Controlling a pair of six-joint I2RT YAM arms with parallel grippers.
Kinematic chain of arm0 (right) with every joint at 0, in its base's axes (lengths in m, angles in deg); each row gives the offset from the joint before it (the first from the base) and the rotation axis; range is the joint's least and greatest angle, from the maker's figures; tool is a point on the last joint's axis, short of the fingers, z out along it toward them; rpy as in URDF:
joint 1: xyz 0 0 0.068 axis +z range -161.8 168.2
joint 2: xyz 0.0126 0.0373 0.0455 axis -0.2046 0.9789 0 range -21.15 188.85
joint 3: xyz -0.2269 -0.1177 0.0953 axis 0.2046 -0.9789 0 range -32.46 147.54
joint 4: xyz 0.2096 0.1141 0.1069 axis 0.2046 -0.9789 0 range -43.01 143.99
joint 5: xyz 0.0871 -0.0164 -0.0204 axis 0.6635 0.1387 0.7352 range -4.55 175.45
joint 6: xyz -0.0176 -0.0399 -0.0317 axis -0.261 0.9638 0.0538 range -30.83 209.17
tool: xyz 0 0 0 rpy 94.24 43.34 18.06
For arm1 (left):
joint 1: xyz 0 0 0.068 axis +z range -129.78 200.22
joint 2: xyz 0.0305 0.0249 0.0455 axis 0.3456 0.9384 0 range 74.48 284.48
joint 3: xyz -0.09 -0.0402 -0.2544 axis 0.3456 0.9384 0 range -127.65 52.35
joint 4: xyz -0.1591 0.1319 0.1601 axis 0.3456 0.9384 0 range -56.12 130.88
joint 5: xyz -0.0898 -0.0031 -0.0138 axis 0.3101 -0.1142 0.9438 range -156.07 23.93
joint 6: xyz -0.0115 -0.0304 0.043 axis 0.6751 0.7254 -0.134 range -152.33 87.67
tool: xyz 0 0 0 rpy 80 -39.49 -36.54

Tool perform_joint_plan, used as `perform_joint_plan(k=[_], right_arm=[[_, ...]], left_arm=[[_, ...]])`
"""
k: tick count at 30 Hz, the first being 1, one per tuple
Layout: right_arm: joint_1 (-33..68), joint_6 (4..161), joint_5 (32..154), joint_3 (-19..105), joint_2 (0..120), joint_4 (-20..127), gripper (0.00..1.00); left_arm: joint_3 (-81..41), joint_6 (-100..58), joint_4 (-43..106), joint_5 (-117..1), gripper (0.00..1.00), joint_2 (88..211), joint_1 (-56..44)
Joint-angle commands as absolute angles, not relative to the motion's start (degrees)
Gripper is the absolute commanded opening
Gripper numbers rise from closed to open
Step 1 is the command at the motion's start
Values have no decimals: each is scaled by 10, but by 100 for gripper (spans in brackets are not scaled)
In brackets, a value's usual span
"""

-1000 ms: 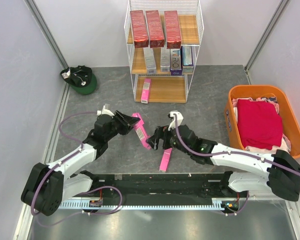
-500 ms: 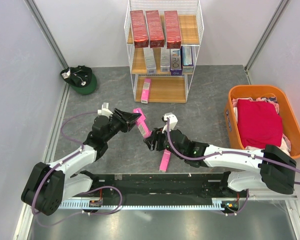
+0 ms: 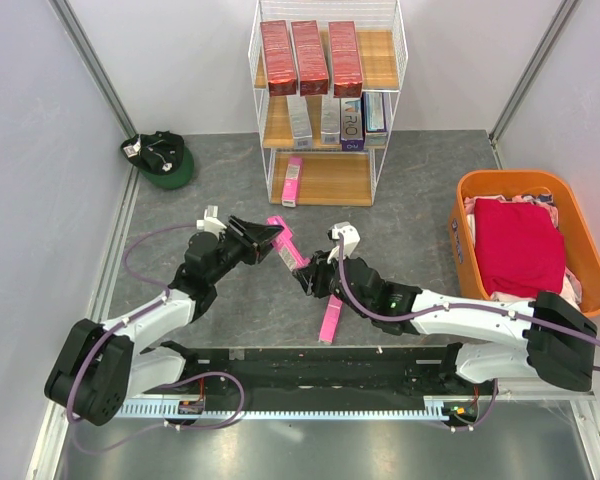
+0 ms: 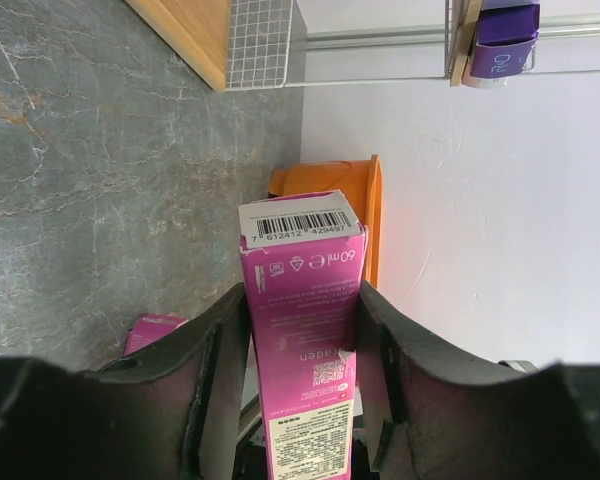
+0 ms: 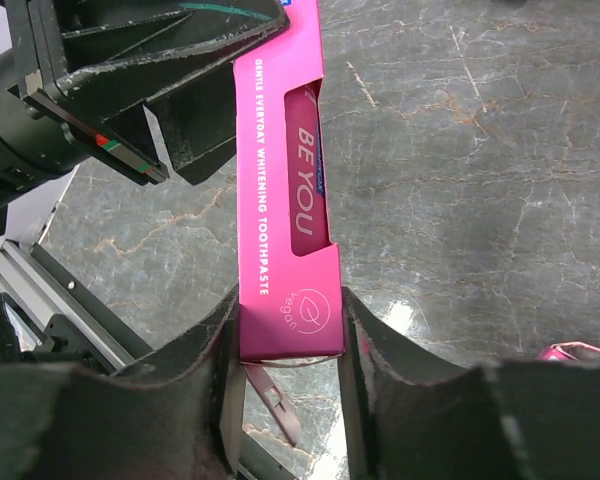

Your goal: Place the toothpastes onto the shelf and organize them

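The right gripper moves outward and releases the toothpaste box point(image 3: 285, 250) beside the shelf's bottom pink box next, since that open board space lies outward of the gripper.
A bright pink toothpaste box point(image 3: 285, 250) hangs above the floor between both arms. My left gripper point(image 3: 269, 238) is shut on its far end point(image 4: 302, 290). My right gripper point(image 3: 306, 277) is shut on its near end point(image 5: 280, 300), one finger on each long side. The left gripper point(image 4: 302, 300) and right gripper point(image 5: 285, 310) face each other along the box. Another pink box point(image 3: 330, 320) lies on the floor beside the right arm. The white wire shelf point(image 3: 330, 180) carries three dark red boxes point(image 3: 310, 57) on top, silver, blue and purple ones point(image 3: 330, 118) on the middle board, and one pink box point(image 3: 293, 180) at the bottom.
An orange tub point(image 3: 580, 240) with red and pink cloth stands at the right. A green cap point(image 3: 162, 158) lies at the back left by the wall. The black rail with cables point(image 3: 310, 365) runs along the near edge.
My right gripper has shut on the near end of the pink box, having stood open a second ago. The left gripper still has the far end; the box has shifted slightly up and right.
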State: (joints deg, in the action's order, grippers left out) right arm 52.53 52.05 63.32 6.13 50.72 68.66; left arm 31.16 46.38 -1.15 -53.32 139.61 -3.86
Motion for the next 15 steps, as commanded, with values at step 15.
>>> perform_joint_plan(k=[15], right_arm=[[491, 469, 667, 55, 479, 716, 19]], left_arm=[[201, 238, 280, -595, 88, 1307, -33]])
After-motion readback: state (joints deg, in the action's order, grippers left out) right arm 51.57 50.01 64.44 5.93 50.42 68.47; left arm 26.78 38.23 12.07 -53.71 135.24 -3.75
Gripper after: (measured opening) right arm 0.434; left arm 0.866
